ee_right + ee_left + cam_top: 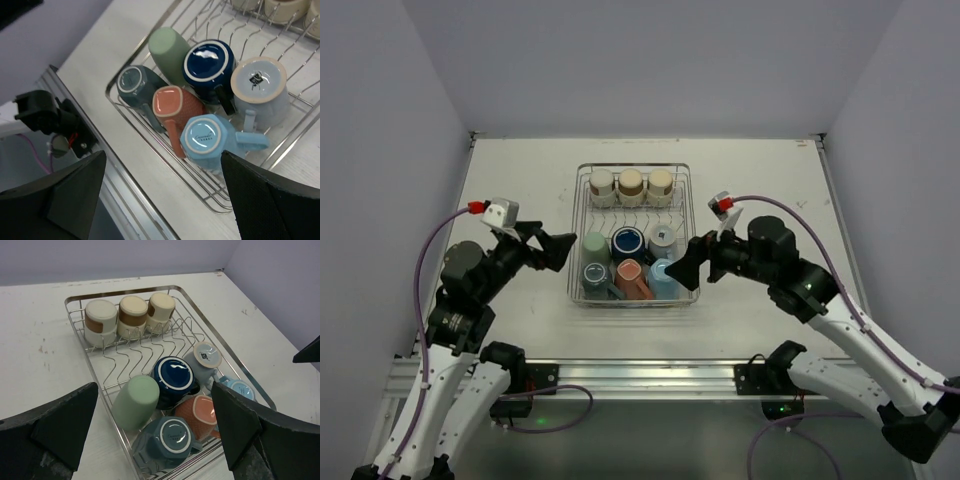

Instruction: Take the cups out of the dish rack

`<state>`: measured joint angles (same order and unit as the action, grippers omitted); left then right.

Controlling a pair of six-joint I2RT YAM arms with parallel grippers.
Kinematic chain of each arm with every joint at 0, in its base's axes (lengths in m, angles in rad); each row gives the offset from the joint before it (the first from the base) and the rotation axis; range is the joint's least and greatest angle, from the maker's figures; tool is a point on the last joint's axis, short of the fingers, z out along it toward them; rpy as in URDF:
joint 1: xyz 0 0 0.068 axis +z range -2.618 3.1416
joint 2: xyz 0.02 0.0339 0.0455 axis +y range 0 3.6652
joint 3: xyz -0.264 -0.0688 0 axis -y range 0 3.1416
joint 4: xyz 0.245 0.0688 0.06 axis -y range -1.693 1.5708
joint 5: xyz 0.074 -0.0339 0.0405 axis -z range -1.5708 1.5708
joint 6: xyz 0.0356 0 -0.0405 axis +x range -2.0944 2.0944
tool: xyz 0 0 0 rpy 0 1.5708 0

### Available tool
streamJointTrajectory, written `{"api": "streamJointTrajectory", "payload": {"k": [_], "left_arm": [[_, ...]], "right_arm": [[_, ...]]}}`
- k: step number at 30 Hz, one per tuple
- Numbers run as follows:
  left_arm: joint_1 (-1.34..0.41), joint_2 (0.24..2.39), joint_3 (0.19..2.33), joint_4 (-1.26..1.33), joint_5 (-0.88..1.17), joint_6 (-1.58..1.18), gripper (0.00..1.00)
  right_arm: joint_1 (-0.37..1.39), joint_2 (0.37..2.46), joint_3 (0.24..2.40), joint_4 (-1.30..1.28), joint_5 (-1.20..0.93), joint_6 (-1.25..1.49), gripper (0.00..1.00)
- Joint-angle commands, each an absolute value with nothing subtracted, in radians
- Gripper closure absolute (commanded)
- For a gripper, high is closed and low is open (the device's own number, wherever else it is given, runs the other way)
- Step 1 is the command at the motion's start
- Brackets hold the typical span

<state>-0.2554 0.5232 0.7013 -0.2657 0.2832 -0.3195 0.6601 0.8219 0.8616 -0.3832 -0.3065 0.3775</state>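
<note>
I need to move my right gripper in over the rack's near corner next and down around the light blue cup's body [662, 281] [210, 141], because this cup is nearest its open fingers.
The silver wire dish rack [578, 215] stands mid-table. Three cream/tan cups [631, 183] sit upside down on its back tines. In front lie sage green [595, 246], navy [627, 241], grey [662, 240], slate [594, 277], salmon [630, 276] and light blue [663, 275] cups. My left gripper [565, 250] is open and empty, just left of the rack; its view looks over the slate cup [167, 440] and sage tumbler [135, 401]. My right gripper [692, 262] is open and empty at the rack's right front corner, above the light blue cup [205, 140].
The white table [500, 200] is walled at the back and both sides. An aluminium rail [640, 375] runs along the near edge just in front of the rack. The left arm's base clamp [45, 115] shows below that edge.
</note>
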Motion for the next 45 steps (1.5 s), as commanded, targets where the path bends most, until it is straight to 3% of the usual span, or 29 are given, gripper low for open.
{"api": "streamJointTrajectory", "payload": {"k": [1,18,29,40,45], "left_arm": [[-0.248,0.497,0.698,-0.278,0.266,-0.287,0.0],[-0.247,0.437,0.644,-0.276,0.178,-0.282,0.0],[-0.247,0.445,0.643,-0.276,0.199,-0.279,0.0],[-0.249,0.448,0.643,-0.276,0.206,-0.278,0.0],[-0.249,0.448,0.643,-0.278,0.204,-0.278,0.0]], "right_arm": [[0.715,0.891,0.943,-0.492,-0.16,0.292,0.01],[0.859,1.184,1.111,-0.661,0.135,0.276,0.01],[0.873,1.367,1.176,-0.678,0.095,0.147,0.01],[0.899,1.463,1.149,-0.681,0.135,0.232,0.05],[0.914,1.494,1.154,-0.68,0.156,0.25,0.02]]}}
